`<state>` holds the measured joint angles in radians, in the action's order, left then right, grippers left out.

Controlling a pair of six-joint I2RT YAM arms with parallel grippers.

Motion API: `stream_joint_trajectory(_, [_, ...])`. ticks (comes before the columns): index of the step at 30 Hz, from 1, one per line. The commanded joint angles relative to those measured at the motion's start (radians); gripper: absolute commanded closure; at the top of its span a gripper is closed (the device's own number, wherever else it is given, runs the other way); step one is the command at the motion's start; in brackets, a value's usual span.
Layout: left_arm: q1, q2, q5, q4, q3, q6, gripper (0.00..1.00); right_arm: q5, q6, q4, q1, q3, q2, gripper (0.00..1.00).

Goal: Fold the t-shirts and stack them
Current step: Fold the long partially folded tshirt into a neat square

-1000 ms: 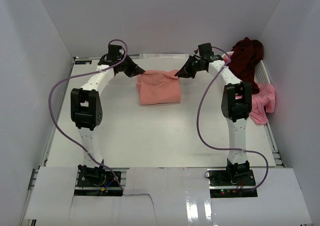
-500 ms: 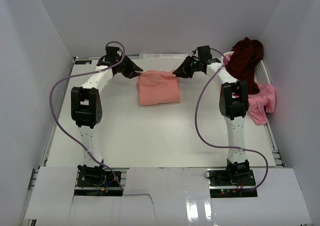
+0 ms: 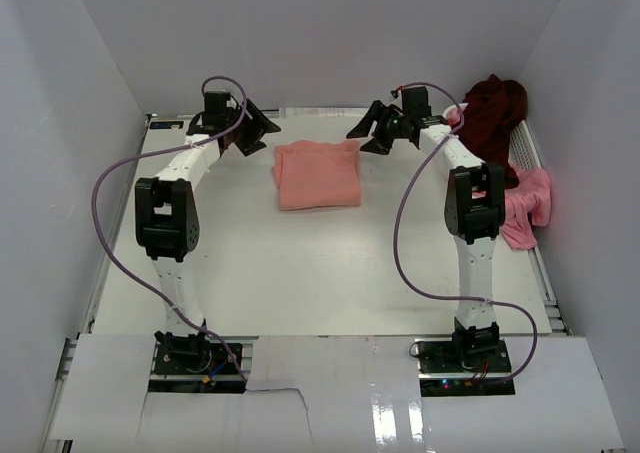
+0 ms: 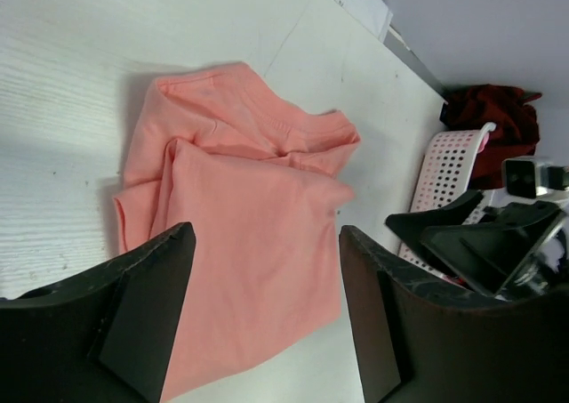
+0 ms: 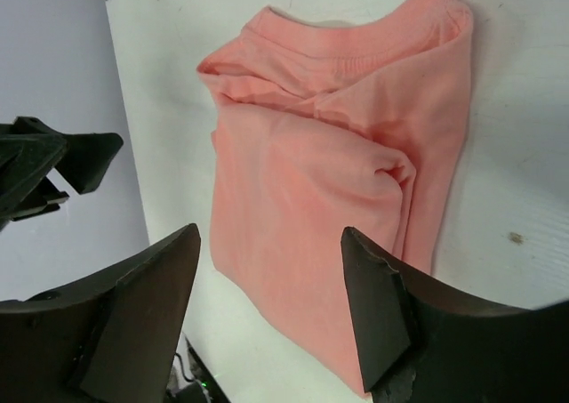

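The salmon-pink t-shirt has a side edge away from the basket, and my left gripper needs to move back and down to the middle of that edge.
A salmon-pink t-shirt [image 3: 317, 174] lies folded into a rough square at the far middle of the table, also seen in the left wrist view [image 4: 240, 216] and the right wrist view [image 5: 329, 181]. My left gripper [image 3: 264, 138] hovers open just off its far left corner, jaws wide and empty [image 4: 267, 234]. At the far right corner my right gripper [image 3: 358, 141] is open too, with nothing in it [image 5: 269, 232]. A dark maroon t-shirt [image 3: 494, 108] is heaped on the basket. A brighter pink t-shirt [image 3: 525, 208] hangs over the basket's near end.
The white slatted basket [image 3: 523, 145] stands along the table's right edge by the right arm; its end shows in the left wrist view [image 4: 444, 167]. White walls close in the table at the back and both sides. Purple cables loop off both arms.
Both grippers went from shut on the salmon shirt's far corners to open, let the cloth go and drew back outward. The shirt now lies flat on its own.
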<state>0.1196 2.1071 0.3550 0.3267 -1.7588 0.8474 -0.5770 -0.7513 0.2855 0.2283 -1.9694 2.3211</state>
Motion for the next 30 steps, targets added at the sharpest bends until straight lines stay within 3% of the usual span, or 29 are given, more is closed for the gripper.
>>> stream_joint_trajectory(1, [0.002, -0.143, 0.015, -0.061, 0.076, -0.097, 0.24, 0.029, 0.139, 0.025, -0.003, 0.015, -0.107, 0.29])
stream_joint_trajectory(5, [0.006, -0.212, 0.021, -0.095, 0.214, -0.178, 0.25, 0.092, 0.274, 0.101, 0.005, 0.076, -0.118, 0.27])
stream_joint_trajectory(13, [0.006, -0.188, 0.005, -0.146, 0.419, -0.238, 0.23, 0.101, 0.331, 0.144, 0.005, 0.17, -0.062, 0.26])
stream_joint_trajectory(15, [0.008, -0.177, 0.016, -0.184, 0.443, -0.232, 0.22, 0.106, 0.336, 0.129, 0.006, 0.211, -0.063, 0.11])
stream_joint_trajectory(17, [0.011, -0.161, 0.035, -0.21, 0.464, -0.232, 0.2, 0.1, 0.337, 0.104, 0.006, 0.236, -0.066, 0.06])
stream_joint_trajectory(26, [0.029, -0.105, 0.065, -0.365, 0.499, -0.243, 0.18, 0.003, 0.305, 0.054, 0.009, 0.271, -0.022, 0.11])
stream_joint_trajectory(30, [0.031, -0.062, 0.093, -0.393, 0.473, -0.229, 0.2, -0.021, 0.3, 0.053, 0.013, 0.262, -0.002, 0.19])
